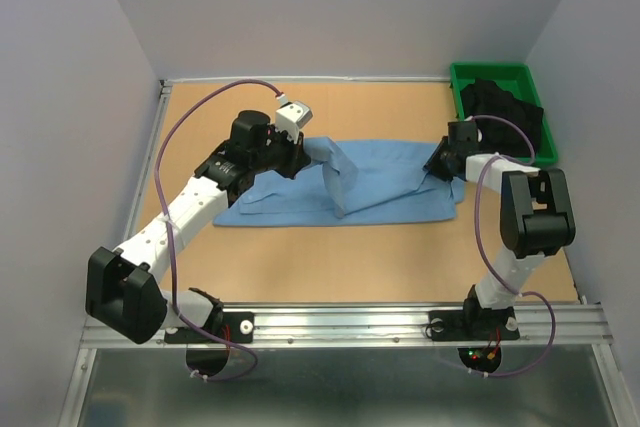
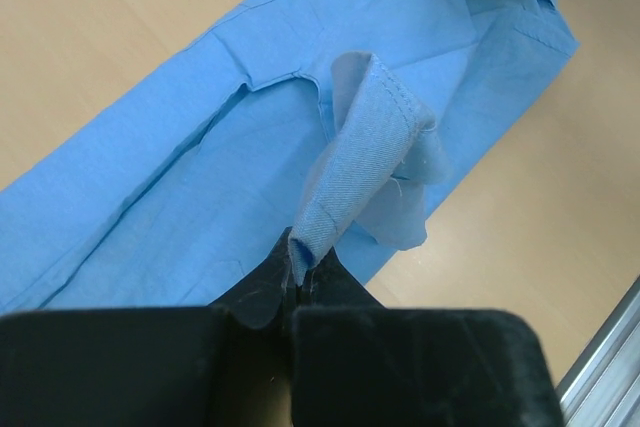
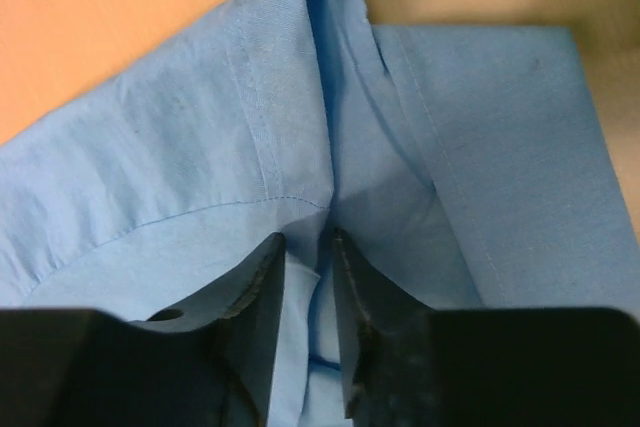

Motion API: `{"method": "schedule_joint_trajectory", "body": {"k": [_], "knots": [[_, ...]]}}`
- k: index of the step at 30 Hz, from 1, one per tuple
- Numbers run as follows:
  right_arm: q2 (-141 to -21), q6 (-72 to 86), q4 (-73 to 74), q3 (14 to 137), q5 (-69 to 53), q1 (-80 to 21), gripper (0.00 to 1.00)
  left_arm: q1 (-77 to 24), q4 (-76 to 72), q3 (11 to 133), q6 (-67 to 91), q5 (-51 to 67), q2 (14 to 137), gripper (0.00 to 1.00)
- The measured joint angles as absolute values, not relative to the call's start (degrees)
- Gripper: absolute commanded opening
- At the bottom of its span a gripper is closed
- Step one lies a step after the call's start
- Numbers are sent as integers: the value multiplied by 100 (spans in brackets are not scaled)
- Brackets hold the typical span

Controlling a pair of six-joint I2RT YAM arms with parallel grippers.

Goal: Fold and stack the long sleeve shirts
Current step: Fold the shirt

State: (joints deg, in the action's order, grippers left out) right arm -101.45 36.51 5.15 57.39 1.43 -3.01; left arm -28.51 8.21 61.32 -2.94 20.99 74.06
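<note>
The shirt's flat part (image 1: pixel 279 183) (image 2: pixel 85 255) is below my left gripper, to the left in the top view, so I will lower the gripper on that side next and let go of the stitched piece of cloth.
One of the long sleeve shirts (image 1: pixel 390 182), light blue, lies partly folded across the middle of the table. My left gripper (image 1: pixel 298 154) is shut on a stitched band of its fabric (image 2: pixel 360 162) and holds that flap raised above the rest of the cloth. In the left wrist view the band comes out from between the closed fingertips of the left gripper (image 2: pixel 297 265). My right gripper (image 1: pixel 437 165) is at the shirt's right end. Its jaws (image 3: pixel 308 247) stand a narrow gap apart astride a fold of the shirt (image 3: pixel 250 127), with cloth between them.
A green bin (image 1: pixel 480 71) holding dark clothes (image 1: pixel 503 107) stands at the back right corner, just behind the right gripper. Bare tan tabletop (image 1: pixel 350 257) lies in front of the shirt. White walls enclose the table.
</note>
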Motion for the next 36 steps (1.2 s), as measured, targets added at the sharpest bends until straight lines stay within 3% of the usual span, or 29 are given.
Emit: {"method": "schedule_joint_trajectory", "body": {"k": [9, 26, 30, 33, 35, 36], "knots": [[-10165, 3511, 554, 6062, -10, -301, 1, -2851, 792, 6062, -316, 2078, 7402, 0], [-10615, 2805, 541, 6952, 10, -233, 2, -2851, 786, 6062, -329, 2174, 7406, 0], [-10731, 2714, 567, 6956, 25, -202, 11, -2851, 779, 6062, -274, 2265, 7408, 0], [-10728, 2687, 561, 6956, 36, -193, 26, -2851, 753, 6062, -235, 2279, 7408, 0], [-10728, 2626, 582, 6956, 27, -193, 41, -2851, 749, 6062, -217, 2274, 7408, 0], [-10726, 2558, 622, 6958, 19, -191, 55, -2851, 762, 6066, -222, 2265, 7415, 0]]}}
